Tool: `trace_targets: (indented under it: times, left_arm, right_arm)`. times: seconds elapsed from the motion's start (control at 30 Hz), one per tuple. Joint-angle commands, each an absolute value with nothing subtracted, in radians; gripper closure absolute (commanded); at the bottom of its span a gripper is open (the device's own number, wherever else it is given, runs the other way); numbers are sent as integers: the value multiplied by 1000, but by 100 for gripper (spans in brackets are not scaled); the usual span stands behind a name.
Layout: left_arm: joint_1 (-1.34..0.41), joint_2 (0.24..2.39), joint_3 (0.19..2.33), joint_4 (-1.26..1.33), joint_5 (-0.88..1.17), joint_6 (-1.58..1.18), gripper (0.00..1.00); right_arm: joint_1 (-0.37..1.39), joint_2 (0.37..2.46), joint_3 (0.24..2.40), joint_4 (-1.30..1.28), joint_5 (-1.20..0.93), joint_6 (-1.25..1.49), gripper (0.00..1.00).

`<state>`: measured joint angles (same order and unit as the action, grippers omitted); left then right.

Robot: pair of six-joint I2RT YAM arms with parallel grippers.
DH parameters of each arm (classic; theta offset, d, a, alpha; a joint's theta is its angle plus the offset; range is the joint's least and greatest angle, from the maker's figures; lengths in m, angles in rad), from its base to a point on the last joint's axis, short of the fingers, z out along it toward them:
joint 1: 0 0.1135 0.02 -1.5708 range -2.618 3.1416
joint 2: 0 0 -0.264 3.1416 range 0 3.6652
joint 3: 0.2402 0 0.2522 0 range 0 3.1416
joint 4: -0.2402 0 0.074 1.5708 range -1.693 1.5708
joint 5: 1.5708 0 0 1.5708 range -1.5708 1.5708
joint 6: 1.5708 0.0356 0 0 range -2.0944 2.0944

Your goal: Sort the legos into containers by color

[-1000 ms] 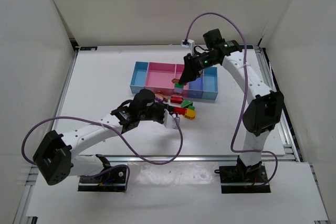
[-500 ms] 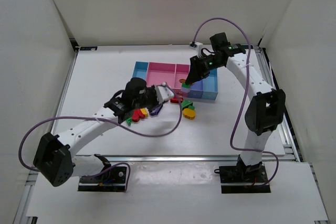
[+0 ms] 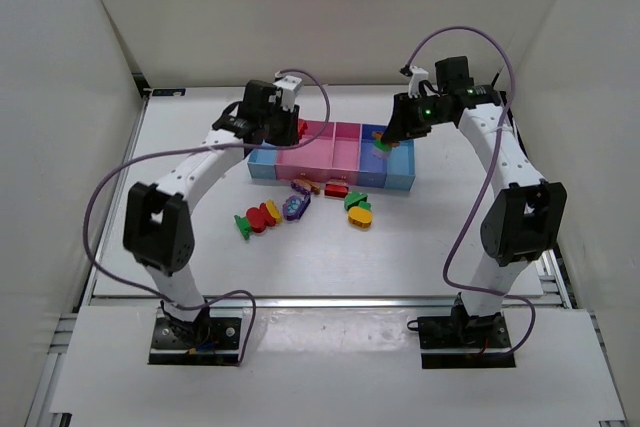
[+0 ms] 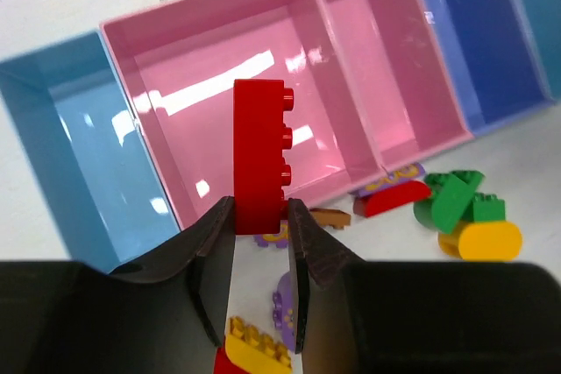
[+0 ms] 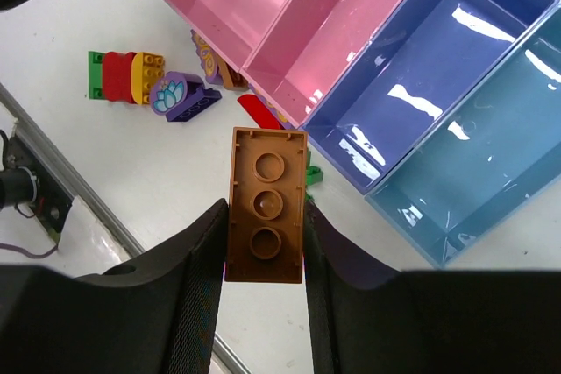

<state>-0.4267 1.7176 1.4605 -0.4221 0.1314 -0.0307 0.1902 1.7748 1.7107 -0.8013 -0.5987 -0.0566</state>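
Note:
My left gripper should next lower toward the bottom of the big pink bin (image 3: 311, 152), then release the red brick.
The containers (image 3: 300, 160) are a joined row of light blue, pink and blue bins. My left gripper (image 3: 296, 130) hangs over the row's left part, shut on an upright red lego brick (image 4: 260, 157) that shows above the big pink bin (image 4: 175, 76). My right gripper (image 3: 384, 144) hangs over the right end of the row, shut on an orange-brown brick (image 5: 266, 216) seen from its hollow underside. Loose legos lie on the table in front of the bins: a green, red and yellow cluster (image 3: 257, 219), a purple piece (image 3: 296, 207), a red piece (image 3: 337, 190), and a green and yellow pair (image 3: 358, 210).
The blue bin (image 5: 421, 76) and the light blue end bin (image 5: 500, 164) hold nothing that I can see. White walls stand round the table. A metal rail (image 3: 320, 299) runs along the near edge. Purple cables loop from both arms.
My left arm has swung up from the loose pile to above the bins, carrying the red brick. My right gripper has moved right along the row with its brick.

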Motion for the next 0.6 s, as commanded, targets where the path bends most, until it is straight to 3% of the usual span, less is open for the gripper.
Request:
trace_targets:
  times: [0.0,0.3,0.33,0.43,0.57]
  left_arm:
    - [-393,1811,1584,-526,193,-124,90]
    - [-382,1923,1626,-560,241,-141,88]
    - [-377,1931,1628,-563,247,-149,73]
    - [-370,1948,1637,-563,264,-155,49]
    - [-362,1944,1638,-537,299,-147,37]
  right_arm:
    - [198,1764,1738,-764,-586,-21,100]
    - [198,1795,1782,-767,-600,-29,100]
    - [198,1795,1782,-765,-601,-22,100]
    - [198,1801,1783,-761,-621,-5,100]
    - [198,1815,1778,-744,-647,46,100]
